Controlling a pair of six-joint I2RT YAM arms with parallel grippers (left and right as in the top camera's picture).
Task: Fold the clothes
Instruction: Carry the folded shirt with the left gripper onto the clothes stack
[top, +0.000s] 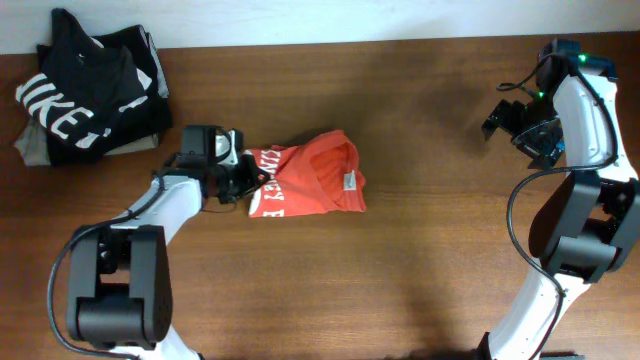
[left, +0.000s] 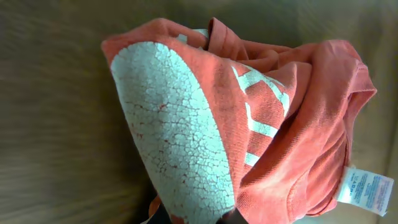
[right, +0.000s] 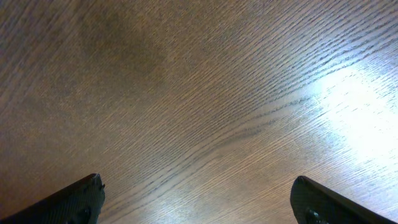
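Observation:
I will lift my left gripper and carry the T-shirt (top: 310, 178) outward over the black shirt (top: 92, 90) to release it, as clothes already lie stacked at the table's back corner.
The red-orange T-shirt (top: 310, 178) lies crumpled in the middle of the table, white lettering up and its small white label (top: 350, 182) at the right. My left gripper (top: 245, 180) is at the shirt's left edge, shut on a bunch of the cloth. In the left wrist view the shirt (left: 280, 124) fills only part of the frame, with a big cracked white print (left: 174, 143) rising from between my fingertips (left: 193, 218) and the label (left: 367, 190) at lower right. My right gripper (top: 500, 118) is open and empty over bare wood at the far right (right: 196, 199).
A black shirt with large white letters (top: 85, 95) lies on a grey-olive folded garment (top: 35, 150) at the table's back left corner. The brown wooden table (top: 420, 260) ends at a pale wall along the top.

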